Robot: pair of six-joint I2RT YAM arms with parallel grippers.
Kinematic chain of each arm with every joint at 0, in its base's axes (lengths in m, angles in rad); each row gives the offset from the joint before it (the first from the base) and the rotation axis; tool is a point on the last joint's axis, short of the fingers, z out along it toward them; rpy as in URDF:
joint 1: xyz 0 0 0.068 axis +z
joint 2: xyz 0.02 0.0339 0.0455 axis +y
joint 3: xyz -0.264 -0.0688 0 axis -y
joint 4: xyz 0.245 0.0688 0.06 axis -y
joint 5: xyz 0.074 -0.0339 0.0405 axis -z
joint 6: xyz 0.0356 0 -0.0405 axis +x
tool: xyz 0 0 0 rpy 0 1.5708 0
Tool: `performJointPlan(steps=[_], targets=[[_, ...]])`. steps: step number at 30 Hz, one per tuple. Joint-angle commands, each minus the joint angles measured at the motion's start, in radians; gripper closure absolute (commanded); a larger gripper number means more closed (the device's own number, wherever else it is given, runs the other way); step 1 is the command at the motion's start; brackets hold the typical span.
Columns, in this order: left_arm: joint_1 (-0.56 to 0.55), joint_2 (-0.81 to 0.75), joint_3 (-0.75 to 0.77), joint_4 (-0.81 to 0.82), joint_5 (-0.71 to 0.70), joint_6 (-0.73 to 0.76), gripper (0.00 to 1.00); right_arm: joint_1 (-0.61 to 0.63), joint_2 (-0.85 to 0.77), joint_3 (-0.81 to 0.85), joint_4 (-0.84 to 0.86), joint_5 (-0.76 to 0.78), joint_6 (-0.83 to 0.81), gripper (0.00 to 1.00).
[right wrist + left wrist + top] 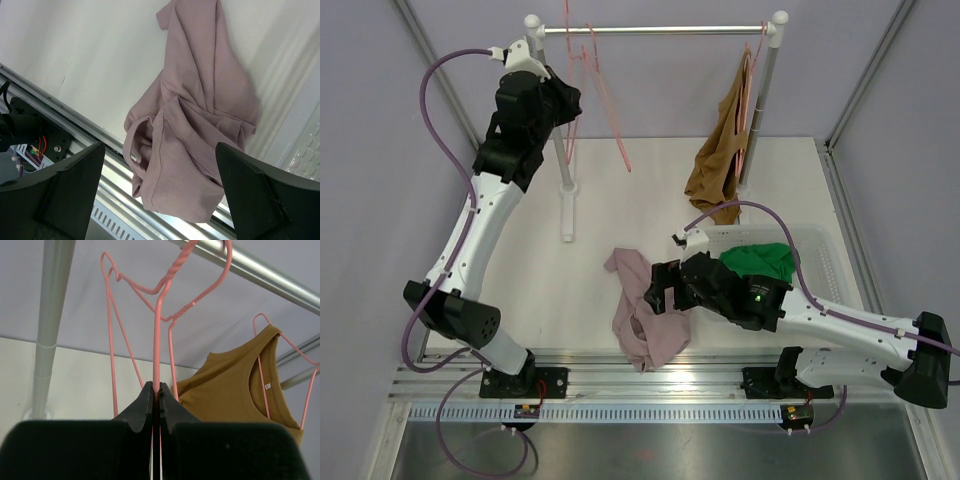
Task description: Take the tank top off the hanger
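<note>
The mauve tank top is off now, so my left gripper will next lower, settle the bare hanger point(156, 340) on the rack's bar point(215, 250) and release it.
A bare pink wire hanger point(156, 340) hangs from the rack's rail point(650, 30) at the upper left. My left gripper point(156, 385) is shut on its lower wire, high by the left post point(563, 170). A mauve tank top point(642, 310) lies crumpled on the table near the front edge, off any hanger. My right gripper point(160, 150) hovers just above this garment point(195, 125), jaws wide open with nothing between them. In the top view that gripper point(658, 292) sits at the cloth's right side.
A brown tank top point(718, 160) hangs on a second pink hanger by the right post and also shows in the left wrist view point(230, 390). A white basket point(820, 250) at the right holds a green garment point(760, 260). The table's metal front rail point(90, 145) runs under the mauve cloth.
</note>
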Motion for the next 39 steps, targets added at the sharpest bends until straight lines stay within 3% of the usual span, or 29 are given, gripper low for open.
performJointPlan(steps=[1,4,11,15,16,20,21,28,34,39], targets=[[0.016,0.066,0.122,0.002,0.035,0.006,1.0,0.007,-0.024,-0.01,0.036,0.032,0.007,0.01],[0.018,0.108,0.153,-0.042,0.022,0.007,1.0,0.007,-0.023,-0.02,0.045,0.034,0.01,0.01],[0.018,0.056,0.037,-0.009,0.047,-0.004,1.0,0.009,0.04,-0.008,0.073,0.017,-0.008,0.0],[0.018,0.012,-0.002,0.002,0.075,-0.017,0.75,0.007,0.103,0.037,0.065,0.016,-0.043,0.01],[0.018,0.001,-0.008,0.004,0.075,-0.016,0.6,0.009,0.132,0.051,0.057,0.012,-0.057,0.01],[0.019,-0.082,-0.038,-0.033,0.052,0.01,0.17,0.009,0.198,0.108,0.04,-0.024,-0.095,0.01],[0.019,-0.099,-0.043,-0.05,0.032,0.03,0.02,0.009,0.209,0.115,0.034,-0.035,-0.103,0.01],[0.024,-0.333,-0.118,-0.225,-0.099,0.064,0.01,0.007,0.357,0.172,-0.025,-0.084,-0.163,0.01],[0.024,-0.641,-0.396,-0.278,-0.082,0.055,0.01,0.021,0.584,0.252,-0.117,-0.037,-0.152,0.01],[0.024,-0.765,-0.537,-0.352,-0.071,0.11,0.01,0.032,0.729,0.313,-0.196,-0.008,-0.151,0.01]])
